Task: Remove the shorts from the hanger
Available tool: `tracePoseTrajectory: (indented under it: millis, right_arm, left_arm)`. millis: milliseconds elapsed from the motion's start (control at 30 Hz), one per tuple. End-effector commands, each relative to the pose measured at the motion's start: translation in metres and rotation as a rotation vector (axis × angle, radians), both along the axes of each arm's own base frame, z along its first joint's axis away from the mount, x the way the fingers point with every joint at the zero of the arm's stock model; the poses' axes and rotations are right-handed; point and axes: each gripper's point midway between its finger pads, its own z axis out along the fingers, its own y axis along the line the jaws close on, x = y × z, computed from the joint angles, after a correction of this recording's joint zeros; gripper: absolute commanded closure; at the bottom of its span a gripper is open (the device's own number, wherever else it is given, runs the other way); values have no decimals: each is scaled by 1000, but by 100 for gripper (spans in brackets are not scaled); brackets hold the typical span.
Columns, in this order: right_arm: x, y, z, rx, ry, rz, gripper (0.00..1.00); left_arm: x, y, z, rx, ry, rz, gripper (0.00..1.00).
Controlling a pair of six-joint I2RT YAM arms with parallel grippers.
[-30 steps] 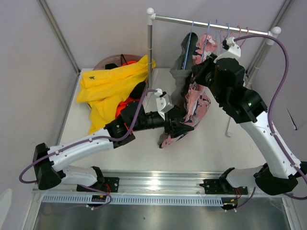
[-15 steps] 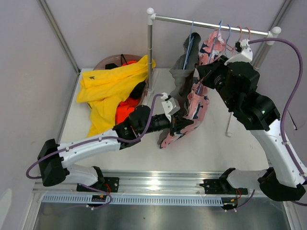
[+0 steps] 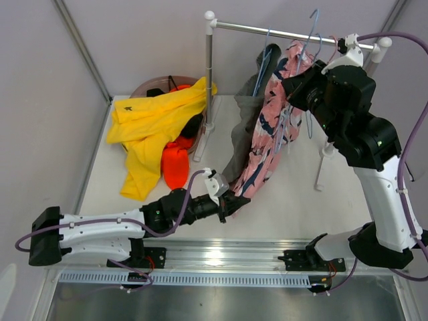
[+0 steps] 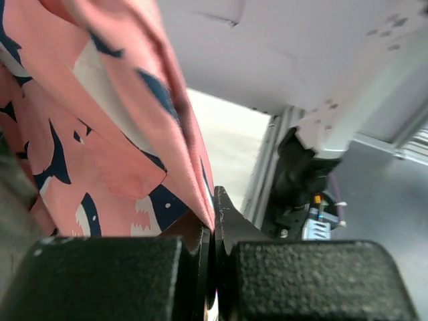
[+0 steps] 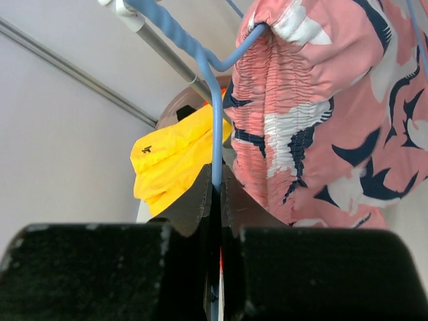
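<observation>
The hanger's wire still needs to move outward and down to the bar (image 3: 309,38) before my right gripper releases it, as the hanger's hook is raised above the bar.
The pink shorts with dark-blue shapes (image 3: 267,127) stretch from a blue hanger (image 3: 309,37) near the rail down to the table's near side. My left gripper (image 3: 231,200) is shut on their lower hem; in the left wrist view the cloth (image 4: 100,134) is pinched at the fingertips (image 4: 214,200). My right gripper (image 3: 294,90) is shut on the hanger's wire (image 5: 215,134), with the gathered waistband (image 5: 321,100) still over it. Grey shorts (image 3: 249,110) hang behind on another hanger. Yellow shorts (image 3: 154,120) and orange shorts (image 3: 175,164) lie heaped at the left.
The rack's rail (image 3: 267,30) runs across the back, with its post (image 3: 209,73) beside the heap. More hangers (image 3: 321,50) hang near the right arm. A brown basket (image 3: 148,87) sits under the yellow cloth. The rack's right leg (image 3: 324,150) stands by the right arm.
My left gripper has shut on the pink hem and pulled it down toward the near edge. The right gripper has raised the hanger up and to the right, drawing the shorts taut.
</observation>
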Motion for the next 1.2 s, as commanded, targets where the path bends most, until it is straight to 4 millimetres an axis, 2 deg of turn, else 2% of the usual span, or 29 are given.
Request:
tracePoseTrajectory:
  millis: [0, 33, 100, 133, 167, 200, 233, 267, 300, 333, 367, 433, 467, 500, 533, 567, 600, 633, 667, 700, 800, 833, 867, 933, 1000, 1033, 1100, 1133, 1167]
  right_arm:
    - [-14, -16, 42, 104, -123, -22, 100]
    - [-19, -9, 38, 120, -110, 16, 100]
    - [-37, 2, 36, 202, -92, 95, 100]
    - [-40, 17, 16, 209, -42, 160, 100]
    - [-54, 17, 18, 274, -31, 192, 100]
    - [-66, 28, 13, 297, -10, 256, 100]
    - [-67, 37, -6, 306, 33, 279, 100]
    - [-73, 41, -11, 331, 51, 302, 100]
    - [-91, 45, -8, 384, 57, 357, 100]
    - [-93, 51, -17, 394, 80, 378, 100]
    - [-99, 52, -16, 410, 86, 396, 100]
    - [-109, 52, -12, 428, 95, 424, 100]
    - [-112, 48, -4, 433, 78, 423, 100]
    - [-112, 43, 0, 431, 66, 402, 100]
    - [-110, 40, -1, 402, 61, 387, 100]
    - [-111, 34, 11, 399, 32, 375, 100]
    - [-107, 27, 11, 374, 28, 332, 100]
    - [-98, 26, 9, 320, 17, 304, 100]
    - [-98, 19, 22, 310, -19, 283, 100]
    - [-90, 12, 20, 278, -19, 227, 100]
    - [-67, 4, 20, 173, -38, 142, 100]
    - [-55, 7, 14, 127, -29, 126, 100]
    - [-46, 1, 12, 114, -26, 100, 100]
    - [-34, -6, 12, 97, -27, 76, 100]
    - [-14, -14, 6, 86, -17, 50, 100]
    - [-9, -17, 5, 85, -13, 45, 100]
    - [8, -24, -1, 83, 3, 35, 100]
    - [13, -25, -1, 82, 4, 34, 100]
    - [16, -25, -2, 83, 9, 46, 100]
  left_arm:
    - [14, -8, 7, 20, 21, 81, 100]
    - [26, -10, 5, 50, 17, 123, 100]
    - [54, -30, 27, 78, 5, 198, 100]
    - [72, -31, 21, 118, 14, 243, 100]
    - [91, -46, 60, 71, 8, 283, 100]
    - [101, -48, 51, 127, 23, 306, 100]
    - [118, -46, 53, 137, 30, 342, 100]
    - [131, -55, 80, 94, 20, 358, 100]
    - [139, -56, 78, 120, 27, 374, 100]
    - [153, -53, 77, 133, 40, 405, 100]
    - [161, -53, 92, 120, 42, 424, 100]
    - [179, -55, 79, 194, 76, 459, 100]
    - [183, -55, 88, 188, 76, 465, 100]
    - [183, -53, 78, 225, 89, 468, 100]
    - [179, -53, 81, 216, 90, 453, 100]
    - [172, -50, 64, 239, 107, 437, 100]
    - [156, -43, 82, 195, 100, 410, 100]
    - [146, -38, 87, 181, 103, 401, 100]
    - [134, -32, 69, 222, 116, 391, 100]
    - [111, -22, 90, 181, 107, 361, 100]
    - [75, 1, 82, 249, 142, 340, 100]
    - [70, 20, 96, 230, 139, 371, 100]
    - [65, 34, 90, 275, 148, 387, 100]
    - [60, 65, 115, 232, 143, 423, 100]
    - [66, 97, 127, 248, 87, 501, 100]
    - [68, 111, 151, 204, 60, 526, 100]
    - [88, 144, 165, 211, 14, 624, 100]
    - [91, 158, 195, 156, -7, 646, 100]
    - [99, 160, 195, 183, -10, 653, 100]
